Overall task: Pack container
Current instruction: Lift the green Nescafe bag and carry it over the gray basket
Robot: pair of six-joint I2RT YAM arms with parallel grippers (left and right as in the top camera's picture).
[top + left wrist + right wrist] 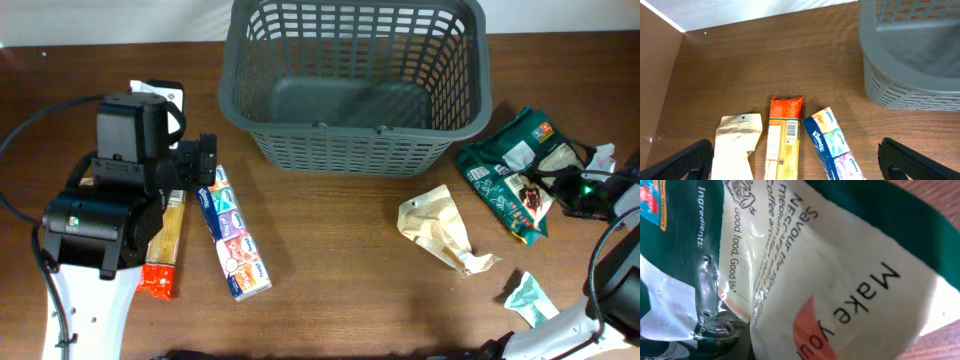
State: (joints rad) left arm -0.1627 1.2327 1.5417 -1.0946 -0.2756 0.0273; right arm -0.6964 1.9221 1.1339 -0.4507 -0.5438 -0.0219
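I will lift the coffee packet next with my right gripper, then swing it over the empty basket's open top.
The container, a dark grey slotted basket (350,150), stands at the back centre with nothing in it; the left wrist view catches its corner (910,95). At the far right my right gripper (588,193) is on the edge of a green and white coffee packet (515,175). That packet (830,280) fills the right wrist view and hides the fingers. My left gripper (195,165) hangs open over the left packets, its fingers wide apart (800,167). Between them lie an orange pasta packet (784,142) and a Kleenex tissue pack (832,145).
A beige paper packet (737,147) lies left of the pasta, hidden under the left arm from overhead. A crumpled cream bag (437,228) and a small teal packet (528,297) lie front right. Cables run along both sides of the table.
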